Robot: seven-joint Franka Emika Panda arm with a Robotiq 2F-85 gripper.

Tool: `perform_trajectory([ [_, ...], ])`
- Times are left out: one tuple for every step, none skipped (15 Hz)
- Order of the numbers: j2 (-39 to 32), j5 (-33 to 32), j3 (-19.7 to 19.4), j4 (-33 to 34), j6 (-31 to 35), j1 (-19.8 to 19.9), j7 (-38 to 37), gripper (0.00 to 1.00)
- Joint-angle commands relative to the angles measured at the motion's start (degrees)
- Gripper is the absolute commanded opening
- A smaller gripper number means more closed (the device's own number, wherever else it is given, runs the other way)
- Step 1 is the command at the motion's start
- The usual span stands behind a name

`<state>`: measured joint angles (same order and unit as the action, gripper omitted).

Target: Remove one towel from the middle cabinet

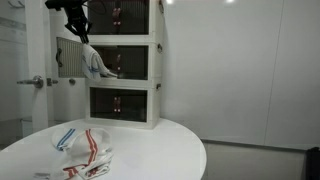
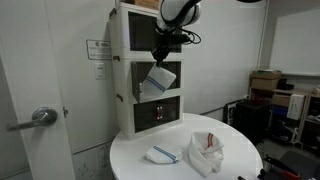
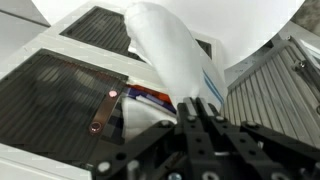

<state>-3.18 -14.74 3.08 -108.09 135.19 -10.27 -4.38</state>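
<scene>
I should next move my gripper clear of the cabinet, then lower the hanging white towel and release it onto the blue-striped towel [image 2: 162,155], which lies on the tabletop below.
My gripper [image 3: 196,108] is shut on a white towel with a thin bluish stripe [image 3: 165,50]. The towel hangs limp from the fingers in front of the middle cabinet [image 1: 130,62], whose grey ribbed door [image 1: 70,58] stands swung open. The gripper shows in both exterior views [image 1: 80,28] [image 2: 164,48], with the towel below it [image 1: 96,63] [image 2: 158,78]. The towel's lower end is at the cabinet's opening; whether it still touches inside I cannot tell. More cloth with coloured stripes [image 3: 150,97] lies inside the cabinet.
The cabinet stack stands at the back of a round white table [image 1: 160,150]. A blue-striped towel [image 1: 65,137] and a red-striped towel [image 1: 92,155] lie on the table's front. A door with a lever handle [image 2: 40,117] is beside the stack.
</scene>
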Motion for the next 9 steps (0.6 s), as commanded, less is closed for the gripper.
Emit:
perform_trajectory([
  [0.61, 0.97, 1.67, -2.51, -2.32, 1.0, 0.84, 0.03],
  [0.3, 1.41, 1.95, -3.11, -2.66, 1.03, 1.18, 0.03],
  [-0.06, 1.66, 2.22, -3.8, -3.15, 0.97, 1.13, 0.03],
  [-0.25, 1.8, 2.46, -4.36, -3.72, 0.93, 1.03, 0.03],
  [-0.41, 2.5, 2.67, -5.17, -4.06, 0.98, 1.4, 0.03],
  [-0.52, 3.07, 2.91, -5.76, -4.57, 0.96, 1.46, 0.03],
  [-0.61, 3.59, 3.14, -6.45, -4.8, 0.92, 1.56, 0.03],
  [-0.75, 3.87, 3.4, -6.95, -5.08, 0.8, 1.65, 0.03],
  [-0.88, 4.11, 3.67, -7.48, -5.38, 0.67, 1.89, 0.03],
])
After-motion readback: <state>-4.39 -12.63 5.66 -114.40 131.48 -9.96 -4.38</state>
